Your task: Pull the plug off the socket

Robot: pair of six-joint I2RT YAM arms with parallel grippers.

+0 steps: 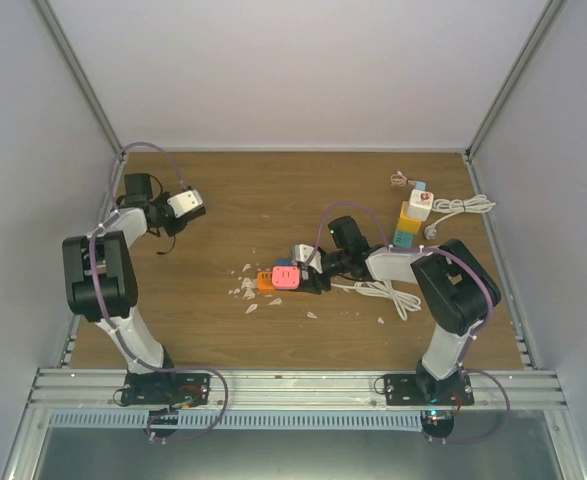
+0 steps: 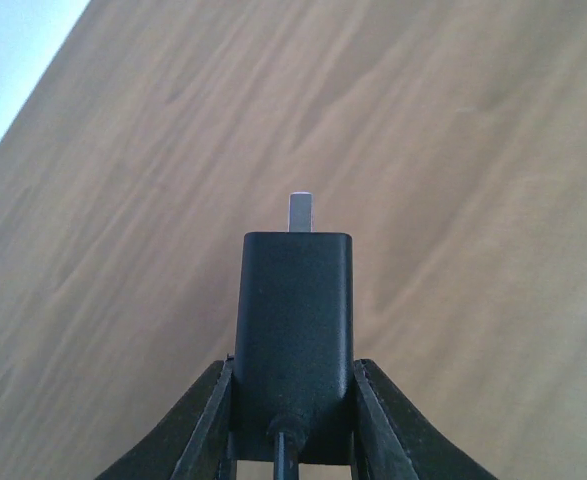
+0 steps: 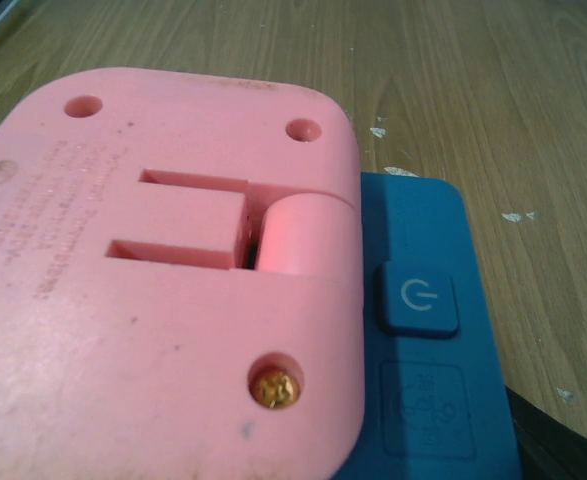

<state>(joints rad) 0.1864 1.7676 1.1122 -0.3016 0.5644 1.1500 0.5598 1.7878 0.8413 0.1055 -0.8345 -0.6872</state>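
Note:
The plug is already off the socket, so my left gripper will next lower it and carry it outward over the bare wood of the table by the side.
My left gripper is at the far left of the table, raised, and shut on a black plug. The plug's metal prong is bare and points at the wood. Its thin cable hangs below the gripper. The socket is a pink block on a blue block with a power button, with an orange piece on its left. It lies mid-table. My right gripper is at its right side and grips it. One dark finger shows beside the blue block; the other is hidden.
White scraps lie left of the socket. A white cable runs under the right arm. A stack of coloured blocks and a coiled white cable stand at the back right. Walls close in both sides.

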